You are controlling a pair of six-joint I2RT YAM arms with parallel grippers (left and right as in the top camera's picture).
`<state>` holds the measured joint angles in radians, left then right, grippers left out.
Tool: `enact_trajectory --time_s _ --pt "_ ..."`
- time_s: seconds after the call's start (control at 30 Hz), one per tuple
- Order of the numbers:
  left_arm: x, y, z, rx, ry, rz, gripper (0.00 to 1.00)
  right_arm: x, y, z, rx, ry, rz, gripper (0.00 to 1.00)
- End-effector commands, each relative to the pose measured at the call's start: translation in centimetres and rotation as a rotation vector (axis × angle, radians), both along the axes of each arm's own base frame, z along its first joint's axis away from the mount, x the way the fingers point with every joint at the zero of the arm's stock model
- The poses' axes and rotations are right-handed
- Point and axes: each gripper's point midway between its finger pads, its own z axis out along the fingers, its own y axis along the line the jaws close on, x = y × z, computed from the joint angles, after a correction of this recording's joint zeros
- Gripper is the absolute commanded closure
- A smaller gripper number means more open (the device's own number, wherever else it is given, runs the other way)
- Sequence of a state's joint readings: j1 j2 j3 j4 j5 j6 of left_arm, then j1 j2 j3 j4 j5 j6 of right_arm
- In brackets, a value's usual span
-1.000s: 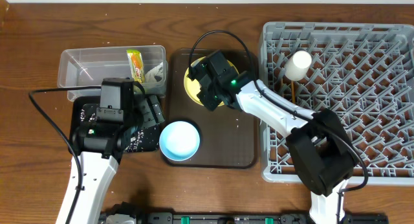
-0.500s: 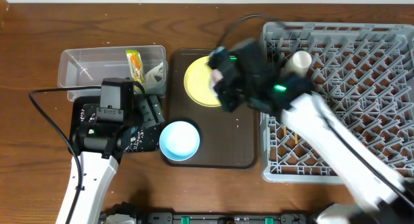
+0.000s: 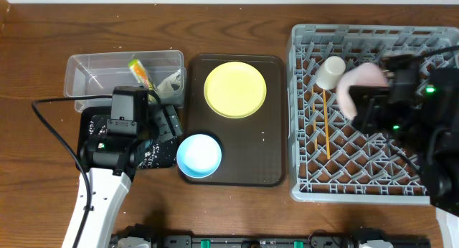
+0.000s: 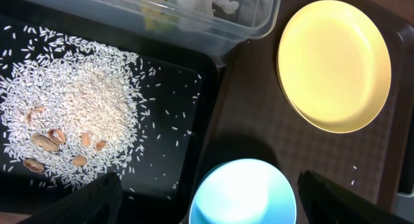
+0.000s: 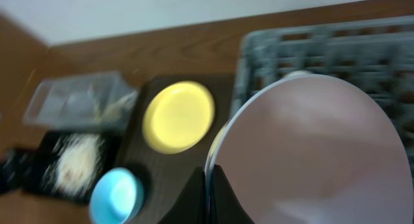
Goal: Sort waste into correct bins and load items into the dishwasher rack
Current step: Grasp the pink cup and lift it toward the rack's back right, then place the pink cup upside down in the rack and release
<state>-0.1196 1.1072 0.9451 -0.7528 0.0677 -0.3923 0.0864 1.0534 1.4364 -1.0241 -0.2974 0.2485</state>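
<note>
My right gripper should next go outward and down to the rack (image 3: 373, 187) slots beside the white cup, which are below and outward of it, and release the pink cup.
My right gripper (image 3: 367, 97) is shut on the rim of the small pink bowl (image 3: 356, 83) and holds it tilted above the grey dishwasher rack (image 3: 373, 187). In the right wrist view the fingers (image 5: 210, 185) pinch the bowl (image 5: 310, 146). The white cup (image 3: 331, 72) and chopsticks (image 3: 323, 122) lie in the rack. The yellow plate (image 3: 235, 89) and light blue bowl (image 3: 199, 155) sit on the brown tray. My left gripper (image 4: 210, 191) is open and empty above the black tray of rice (image 4: 71, 120), beside the blue bowl. The clear tub (image 3: 90, 76) holds the wrapper (image 3: 140, 71) and paper scrap (image 3: 171, 82).
The dark brown serving tray (image 3: 251, 162) lies between the bins and the rack. A few peanuts (image 4: 48, 143) lie in the rice. The left arm (image 3: 107, 155) covers much of the black tray. A black cable (image 3: 50, 126) loops to its left.
My right gripper lifted the pink bowl off the yellow plate and swung it right, over the rack. The plate now shows bare. The left arm has not moved.
</note>
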Motion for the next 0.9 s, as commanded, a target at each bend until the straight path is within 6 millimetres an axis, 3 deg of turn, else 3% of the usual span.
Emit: enact_trajectory --time_s 0.0,0.27,0.33,0.5,0.6,0.77,0.87 --pt "0.3 0.2 0.7 0.007 -0.019 0.006 0.10 1.5 -2.8 0.3 0.034 -0.014 -0.053 0.99" --pt "0.3 0.2 0.7 0.007 -0.019 0.006 0.11 6.9 -5.2 -0.4 0.229 -0.025 0.017 0.99" --pt "0.3 0.2 0.7 0.007 -0.019 0.006 0.11 8.5 -6.3 -1.7 0.261 0.005 0.006 0.99" --pt "0.3 0.2 0.7 0.007 -0.019 0.006 0.11 13.0 -9.7 -7.8 0.233 0.108 -0.070 0.99" --pt "0.3 0.2 0.7 0.007 -0.019 0.006 0.11 15.0 -9.3 -9.6 0.318 0.118 -0.004 0.99" --pt "0.3 0.2 0.7 0.007 -0.019 0.006 0.11 16.7 -6.9 -8.0 0.504 -0.054 0.320 0.99" --pt "0.3 0.2 0.7 0.007 -0.019 0.006 0.11 17.1 -6.7 -8.6 0.555 -0.095 0.416 0.99"
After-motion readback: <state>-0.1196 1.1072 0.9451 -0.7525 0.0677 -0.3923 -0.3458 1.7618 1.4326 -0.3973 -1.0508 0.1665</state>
